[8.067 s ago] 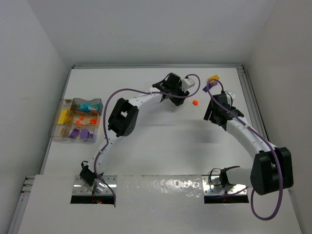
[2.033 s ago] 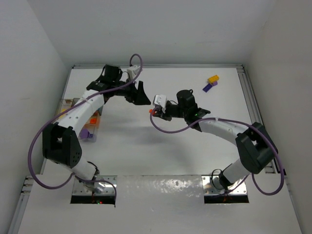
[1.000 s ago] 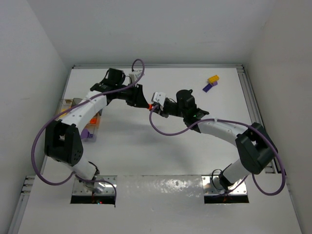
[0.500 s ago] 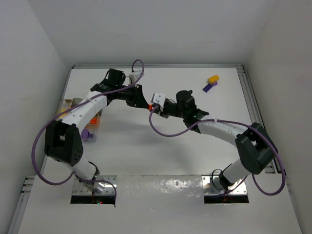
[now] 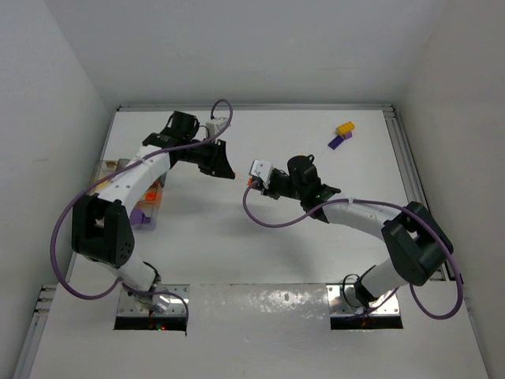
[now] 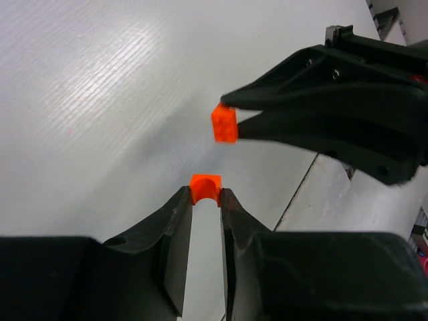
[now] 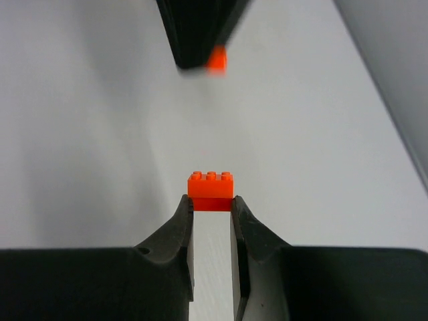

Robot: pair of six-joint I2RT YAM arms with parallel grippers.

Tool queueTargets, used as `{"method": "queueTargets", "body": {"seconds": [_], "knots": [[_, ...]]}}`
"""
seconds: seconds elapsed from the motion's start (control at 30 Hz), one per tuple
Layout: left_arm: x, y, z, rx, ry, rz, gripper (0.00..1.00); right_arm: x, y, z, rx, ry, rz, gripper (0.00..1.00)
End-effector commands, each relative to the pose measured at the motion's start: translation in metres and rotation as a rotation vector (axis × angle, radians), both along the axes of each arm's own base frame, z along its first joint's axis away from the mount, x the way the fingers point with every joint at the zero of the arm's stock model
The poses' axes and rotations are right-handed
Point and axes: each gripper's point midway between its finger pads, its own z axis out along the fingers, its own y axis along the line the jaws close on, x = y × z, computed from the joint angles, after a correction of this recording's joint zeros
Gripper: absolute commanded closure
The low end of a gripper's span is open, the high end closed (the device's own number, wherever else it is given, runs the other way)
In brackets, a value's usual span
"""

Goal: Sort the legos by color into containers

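Note:
Orange legos are in one container, so next I need to swing my left gripper to the left in the top view and tip it down over that container.
My left gripper (image 6: pixel 205 194) is shut on a small orange lego (image 6: pixel 205 188) at its tips. Facing it a short way off, my right gripper (image 7: pixel 210 200) is shut on an orange studded brick (image 7: pixel 210 190), which shows in the left wrist view too (image 6: pixel 224 124). In the top view both grippers hang over the table's middle, left (image 5: pixel 233 174) and right (image 5: pixel 248 183), with a small gap between them. The containers (image 5: pixel 110 166) lie at the left edge, partly hidden under my left arm. A yellow lego (image 5: pixel 345 127) and a purple lego (image 5: pixel 339 141) lie at the back right.
White walls close the table at the back and both sides. A rail (image 5: pixel 406 166) runs along the right edge. Purple cables loop off both arms above the table.
Half a second ago the two grippers met at one orange lump. Now they have drawn apart, each holding an orange piece. The left jaws closed over the last second.

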Motion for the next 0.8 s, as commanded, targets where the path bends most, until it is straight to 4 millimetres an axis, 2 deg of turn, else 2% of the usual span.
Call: {"method": "queueTargets", "body": {"seconds": [0.0,0.17,0.27,0.3,0.37,0.4,0.47,0.5,0.6,0.67,0.7,0.77], "knots": [[0.012,0.012,0.020,0.013,-0.093,0.014,1.00,0.004,-0.023,-0.021,-0.064,0.047,-0.072,1.00],[0.014,0.016,0.019,0.025,-0.096,0.018,1.00,0.001,-0.026,-0.022,-0.079,0.045,-0.068,1.00],[0.019,0.029,0.017,0.089,-0.120,0.038,1.00,0.001,-0.026,-0.020,-0.080,0.045,-0.065,1.00],[0.030,0.048,0.010,0.182,-0.140,0.100,1.00,0.000,-0.026,-0.020,-0.080,0.045,-0.063,1.00],[0.040,0.088,0.003,0.346,-0.164,0.176,1.00,-0.002,-0.025,-0.017,-0.075,0.044,-0.053,1.00],[0.048,0.138,-0.002,0.469,-0.150,0.294,1.00,-0.004,-0.025,-0.017,-0.079,0.048,-0.043,1.00],[0.048,0.194,-0.006,0.545,-0.102,0.408,1.00,-0.005,-0.026,-0.014,-0.074,0.043,-0.042,1.00],[0.043,0.245,-0.009,0.588,-0.054,0.521,1.00,-0.006,-0.026,-0.013,-0.072,0.040,-0.042,1.00],[0.014,0.299,-0.021,0.680,0.046,0.567,1.00,-0.007,-0.027,-0.013,-0.050,0.031,-0.048,1.00],[0.001,0.309,-0.035,0.735,0.070,0.556,1.00,-0.006,-0.024,-0.014,-0.042,0.031,-0.046,1.00],[-0.003,0.309,-0.045,0.743,0.073,0.554,1.00,-0.005,-0.023,-0.012,-0.038,0.031,-0.045,1.00],[-0.004,0.312,-0.052,0.760,0.078,0.564,0.98,-0.004,-0.021,-0.011,-0.033,0.031,-0.040,1.00]]}}
